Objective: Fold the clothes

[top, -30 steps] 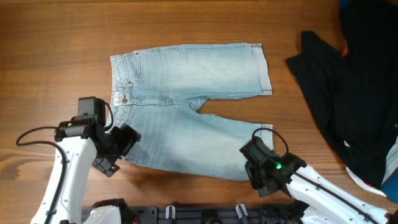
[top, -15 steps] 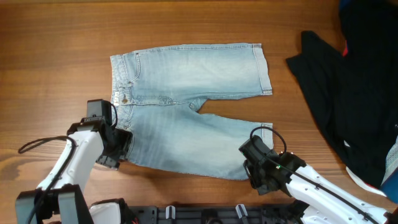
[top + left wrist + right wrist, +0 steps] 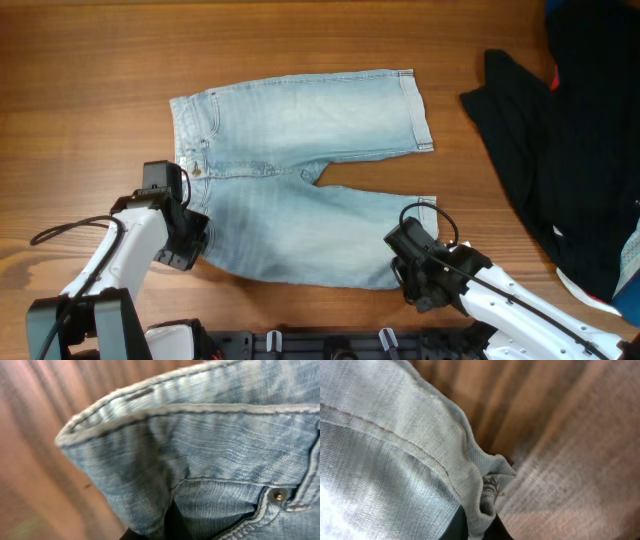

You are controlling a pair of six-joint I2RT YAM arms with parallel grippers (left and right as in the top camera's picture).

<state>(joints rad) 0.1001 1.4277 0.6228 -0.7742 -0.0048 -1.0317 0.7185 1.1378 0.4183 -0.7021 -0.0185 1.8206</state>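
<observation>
The far half of the shorts lies uncovered, so my left gripper needs to carry the pinched denim up and outward toward the far waistband corner [image 3: 181,105] and release it.
The clothes [image 3: 300,170], pale blue denim shorts, lie flat on the wooden table [image 3: 90,60], waistband to the left and legs to the right. My left gripper [image 3: 196,240] is shut on the near corner of the waistband. In the left wrist view the denim [image 3: 200,460] bunches into a lifted fold, and the left gripper [image 3: 170,527] pinches it at the bottom edge. My right gripper [image 3: 408,262] is shut on the near leg's hem corner. In the right wrist view the hem [image 3: 380,455] runs down into the right gripper [image 3: 482,522], pinched between dark fingers.
A large black garment [image 3: 540,130] lies spread at the right, with red and blue cloth at the far right edge. A black rail [image 3: 330,345] runs along the table's near edge, just behind both arms.
My left gripper moved in onto the waistband's near corner and went from open to shut on it. The shorts slid slightly left. The right gripper held its grip.
</observation>
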